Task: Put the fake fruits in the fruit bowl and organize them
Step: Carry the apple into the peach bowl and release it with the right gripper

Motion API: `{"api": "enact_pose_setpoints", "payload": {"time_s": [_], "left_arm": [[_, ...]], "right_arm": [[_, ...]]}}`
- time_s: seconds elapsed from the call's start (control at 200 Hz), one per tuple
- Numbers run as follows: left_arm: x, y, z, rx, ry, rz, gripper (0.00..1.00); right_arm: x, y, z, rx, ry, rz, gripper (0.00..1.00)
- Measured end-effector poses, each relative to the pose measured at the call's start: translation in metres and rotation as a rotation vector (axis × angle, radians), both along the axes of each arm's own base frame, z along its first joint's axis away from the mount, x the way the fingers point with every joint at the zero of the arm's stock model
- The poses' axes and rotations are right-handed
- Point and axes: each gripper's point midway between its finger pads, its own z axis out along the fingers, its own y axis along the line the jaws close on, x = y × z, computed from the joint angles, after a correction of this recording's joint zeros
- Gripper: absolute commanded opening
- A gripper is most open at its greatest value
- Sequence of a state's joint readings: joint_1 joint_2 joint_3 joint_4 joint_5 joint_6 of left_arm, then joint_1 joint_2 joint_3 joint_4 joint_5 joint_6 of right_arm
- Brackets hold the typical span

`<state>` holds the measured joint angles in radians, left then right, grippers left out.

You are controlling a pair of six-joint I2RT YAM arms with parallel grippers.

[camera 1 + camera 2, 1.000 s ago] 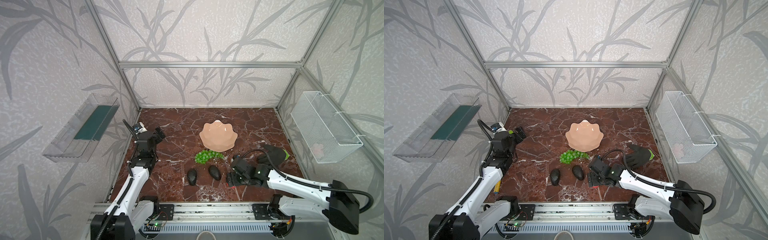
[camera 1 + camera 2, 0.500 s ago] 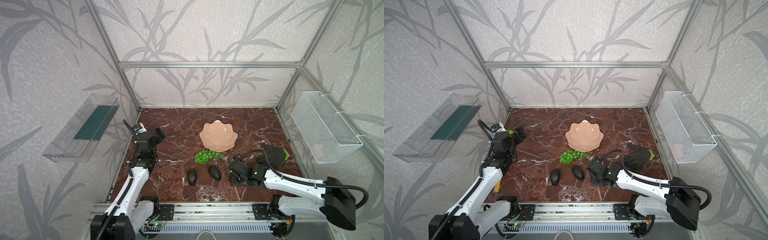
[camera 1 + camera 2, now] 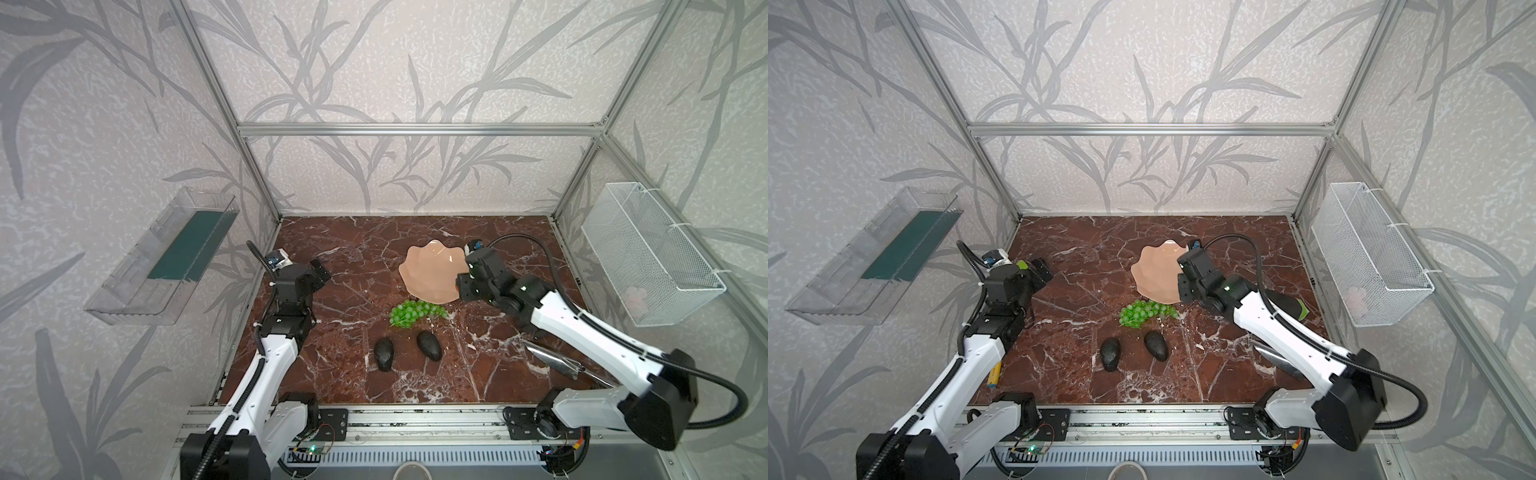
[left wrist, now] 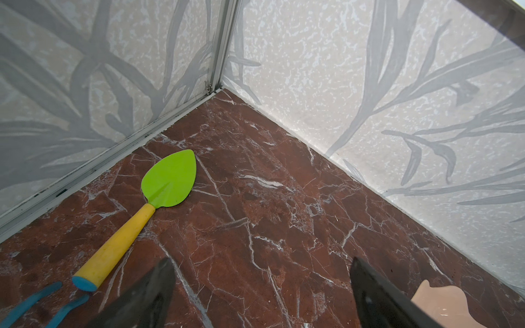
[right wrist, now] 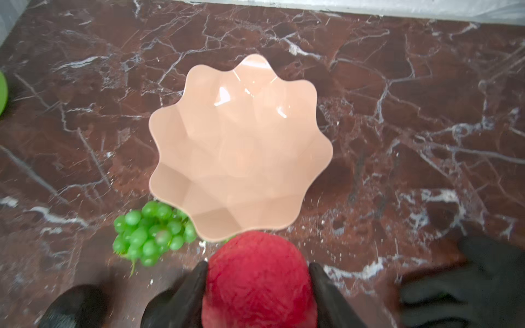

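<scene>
The bowl's empty middle [image 5: 238, 154] is outward of my right gripper and below it. My right gripper will next carry the apple [image 5: 258, 281] outward past the bowl's rim, go lower and release it.
My right gripper [image 5: 258, 268] is shut on a small red apple [image 5: 258, 281] and hovers by the near right edge of the peach-pink fruit bowl [image 3: 428, 274] [image 3: 1154, 274] [image 5: 241, 147], which has nothing in it. In both top views the apple is hidden under that gripper [image 3: 461, 286] [image 3: 1183, 286]. Green grapes [image 3: 409, 313] [image 3: 1140, 313] [image 5: 150, 233] lie against the bowl's front rim. Two dark avocados [image 3: 384, 353] [image 3: 430, 345] [image 3: 1111, 353] [image 3: 1156, 345] lie further forward. My left gripper [image 3: 318, 270] [image 3: 1042, 270] [image 4: 261, 261] stands open over bare marble at the left.
A green spade [image 4: 170, 179] and a blue rake [image 4: 42, 301] lie by the left wall. A black glove [image 3: 1283, 305] [image 5: 466, 281] and a metal trowel [image 3: 552, 361] lie at the right. A wire basket [image 3: 652, 253] and a clear tray [image 3: 166, 257] hang on the side walls.
My right gripper closed on the apple and carried it up and back from beside the avocados to the bowl's right edge. The left arm has not moved.
</scene>
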<state>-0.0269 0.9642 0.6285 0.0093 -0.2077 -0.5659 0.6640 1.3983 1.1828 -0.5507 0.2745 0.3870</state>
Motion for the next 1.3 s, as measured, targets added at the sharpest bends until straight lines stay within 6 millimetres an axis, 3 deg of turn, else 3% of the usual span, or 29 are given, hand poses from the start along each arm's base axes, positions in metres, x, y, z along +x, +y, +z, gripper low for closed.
{"api": "enact_pose_setpoints", "payload": {"time_s": [0.2,0.365,0.475,0.695,0.94,1.095,1.2,1.3], "left_arm": [[-0.012,-0.001,-0.002,-0.016,0.027,-0.003,0.96],[-0.022,-0.001,-0.001,-0.022,0.037,0.000,0.96],[-0.028,-0.002,0.000,-0.027,0.044,-0.003,0.96],[-0.035,-0.004,-0.001,-0.048,0.054,-0.013,0.96],[-0.042,-0.012,-0.015,-0.091,0.119,-0.043,0.95],[-0.047,-0.027,-0.020,-0.143,0.183,-0.113,0.92],[-0.052,-0.040,-0.025,-0.190,0.217,-0.170,0.88],[-0.060,-0.052,-0.031,-0.243,0.254,-0.215,0.85]], "right_arm": [[0.065,0.034,-0.035,-0.081,0.040,0.077,0.47],[0.103,0.060,-0.075,-0.133,0.090,0.122,0.47],[0.117,0.071,-0.104,-0.160,0.128,0.142,0.47],[0.122,0.075,-0.151,-0.200,0.201,0.153,0.51],[0.126,0.079,-0.147,-0.180,0.196,0.156,0.70],[0.126,0.077,-0.140,-0.163,0.189,0.155,0.81],[0.125,0.070,-0.111,-0.129,0.148,0.148,0.89],[0.121,0.061,-0.063,-0.068,0.048,0.136,0.95]]}}
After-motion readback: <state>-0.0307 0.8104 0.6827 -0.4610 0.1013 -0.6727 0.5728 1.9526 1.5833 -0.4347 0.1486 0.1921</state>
